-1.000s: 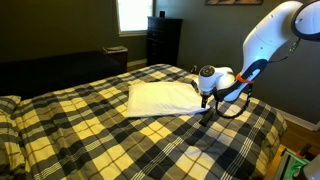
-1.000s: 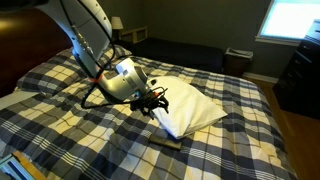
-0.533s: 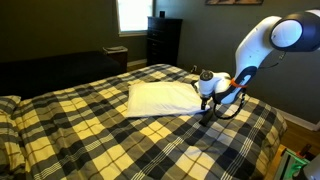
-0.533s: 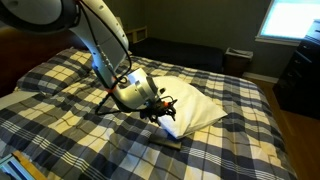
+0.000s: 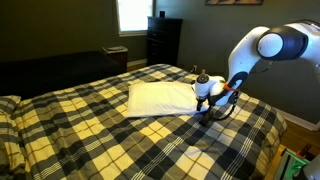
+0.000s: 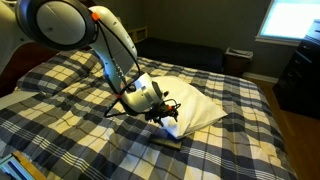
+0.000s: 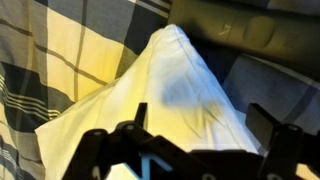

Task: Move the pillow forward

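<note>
The fold of fabric near the pillow's corner is just below my open fingers. My gripper lowers slightly around it next, before closing.
The white pillow (image 5: 160, 97) lies flat on the plaid bedspread near the middle of the bed; it shows in both exterior views (image 6: 197, 108). My gripper (image 5: 205, 107) is low at the pillow's short end, by a corner (image 6: 168, 116). In the wrist view the pillow (image 7: 170, 80) fills the centre and its corner points away. My gripper (image 7: 200, 128) has its two fingers spread apart on either side of the pillow's fabric, not closed on it.
The plaid bedspread (image 5: 120, 135) covers the whole bed. A plaid-covered pillow (image 5: 8, 104) lies at the bed's head. A dark dresser (image 5: 163, 40) and a window (image 5: 133, 14) stand beyond the bed. The bed's edge (image 6: 170, 142) is well away from the gripper.
The arm's upper links have swung over and the gripper has shifted a little along the pillow's end toward its corner. The pillow has not visibly moved.
</note>
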`<state>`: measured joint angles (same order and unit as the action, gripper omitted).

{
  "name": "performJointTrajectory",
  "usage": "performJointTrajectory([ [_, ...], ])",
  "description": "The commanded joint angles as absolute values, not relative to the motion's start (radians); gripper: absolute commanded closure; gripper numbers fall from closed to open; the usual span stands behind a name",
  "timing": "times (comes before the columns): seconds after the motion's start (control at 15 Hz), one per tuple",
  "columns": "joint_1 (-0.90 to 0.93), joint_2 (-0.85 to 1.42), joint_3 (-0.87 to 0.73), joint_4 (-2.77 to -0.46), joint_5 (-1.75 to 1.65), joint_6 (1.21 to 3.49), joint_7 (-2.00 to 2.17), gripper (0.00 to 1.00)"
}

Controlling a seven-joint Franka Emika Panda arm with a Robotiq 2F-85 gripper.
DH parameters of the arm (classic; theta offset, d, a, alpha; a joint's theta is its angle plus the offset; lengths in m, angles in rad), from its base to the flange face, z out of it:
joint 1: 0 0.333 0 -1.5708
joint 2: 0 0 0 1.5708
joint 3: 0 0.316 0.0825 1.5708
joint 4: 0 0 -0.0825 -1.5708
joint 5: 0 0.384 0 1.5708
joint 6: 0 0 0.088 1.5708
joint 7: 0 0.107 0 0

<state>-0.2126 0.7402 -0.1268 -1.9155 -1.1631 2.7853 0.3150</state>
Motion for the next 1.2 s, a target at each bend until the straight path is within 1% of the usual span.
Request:
performJointTrajectory([
  [0.0, -0.201, 0.819, -0.131, -1.842, -1.082, 2.805, 0.262, 0.00],
  [0.53, -0.170, 0.894, -0.145, -1.767, -0.893, 2.812, 0.181, 0.00],
  [0.6, -0.162, 0.901, -0.151, -1.759, -0.879, 2.806, 0.168, 0.25],
  [0.67, -0.160, 0.904, -0.151, -1.757, -0.861, 2.805, 0.153, 0.28],
  [0.73, -0.154, 0.907, -0.156, -1.754, -0.846, 2.803, 0.144, 0.34],
  [0.87, -0.137, 0.910, -0.174, -1.748, -0.825, 2.796, 0.135, 0.51],
  [1.13, -0.132, 0.892, -0.173, -1.764, -0.774, 2.801, 0.091, 0.80],
])
